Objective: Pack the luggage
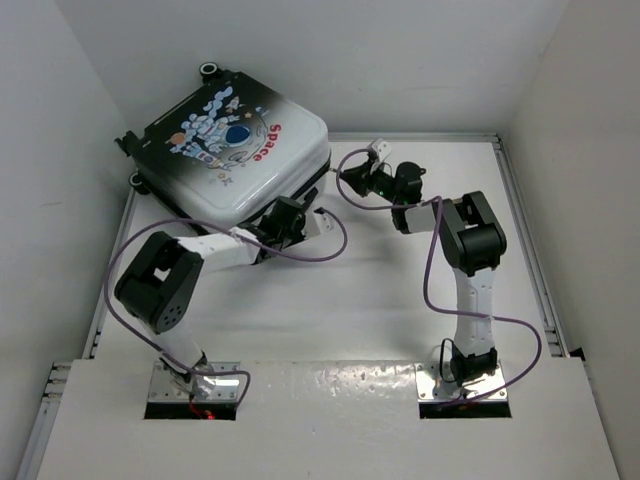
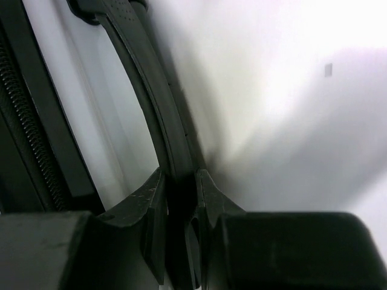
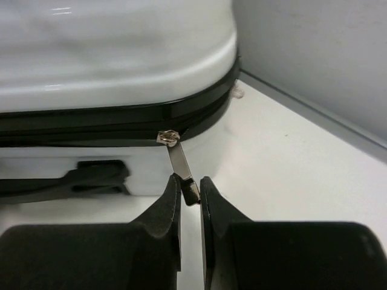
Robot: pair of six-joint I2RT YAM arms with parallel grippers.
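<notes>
My left gripper will pull the black carry handle to the left in the top view and then let it go, because the zipper pull [image 3: 180, 160] is at the luggage's corner.
The luggage [image 1: 235, 150] lies closed and flat at the back left of the table, its astronaut print facing up. At its near side, my left gripper [image 1: 283, 222] is shut on the black carry handle [image 2: 151, 90], which runs up between the jaws of that gripper [image 2: 180, 181]. My right gripper [image 1: 352, 180] is at the suitcase's right corner. In the right wrist view, this gripper [image 3: 190, 187] pinches the metal zipper pull [image 3: 180, 160], which hangs from the slider on the black zip seam under the white shell [image 3: 115, 54].
White walls close in the table on the left, back and right [image 3: 314, 54]. A raised rail [image 1: 520, 230] runs along the table's right side. Purple cables [image 1: 432, 270] loop from both arms over the white table top [image 1: 330, 310].
</notes>
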